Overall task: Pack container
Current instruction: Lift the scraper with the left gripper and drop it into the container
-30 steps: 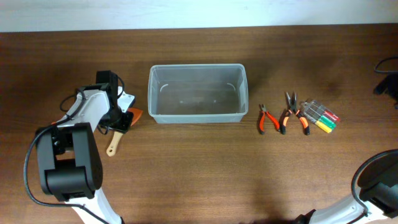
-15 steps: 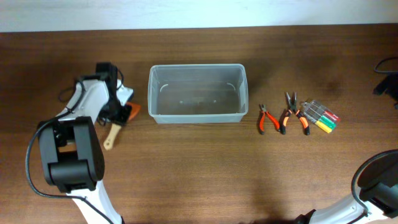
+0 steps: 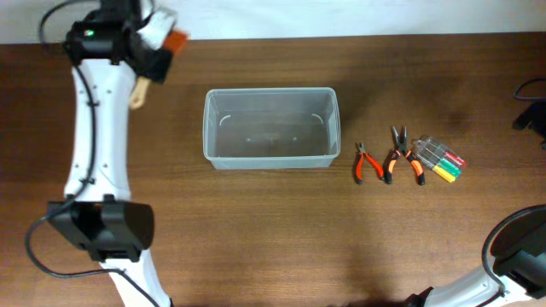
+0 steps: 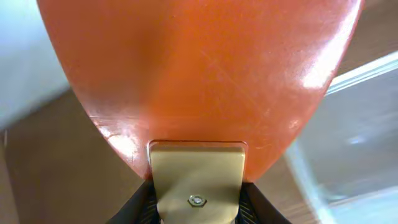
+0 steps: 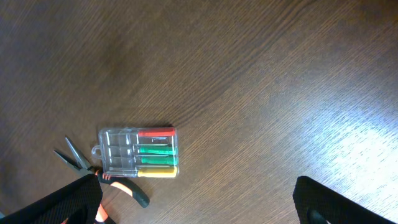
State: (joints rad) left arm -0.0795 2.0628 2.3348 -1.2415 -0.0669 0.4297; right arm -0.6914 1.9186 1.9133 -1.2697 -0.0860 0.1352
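My left gripper should move toward the right in the overhead view next, over its open middle (image 3: pixel 271 133), and lower the scraper into the tub, as the tub is still empty.
The container (image 3: pixel 206 128), a clear plastic tub, stands empty at the middle of the table; one corner of it shows in the left wrist view (image 4: pixel 357 124). My left gripper (image 3: pixel 150 56) is raised high at the far left, beyond the tub's left end. It is shut on the wooden handle (image 4: pixel 196 171) of a scraper with a wide orange blade (image 4: pixel 199 62). The orange blade (image 3: pixel 175 40) points toward the table's far side. My right gripper (image 5: pixel 199 202) is open and empty above bare table, to the right of the small tools.
Two orange-handled pliers (image 3: pixel 367 162) (image 3: pixel 401 153) and a clear case of screwdrivers (image 3: pixel 439 159) lie right of the tub. The case (image 5: pixel 140 152) and one pair of pliers (image 5: pixel 106 180) show in the right wrist view. A white wall edges the table's far side.
My left arm has lifted the scraper off the table left of the tub and swung it up toward the far left. The right arm and the tools have not moved.
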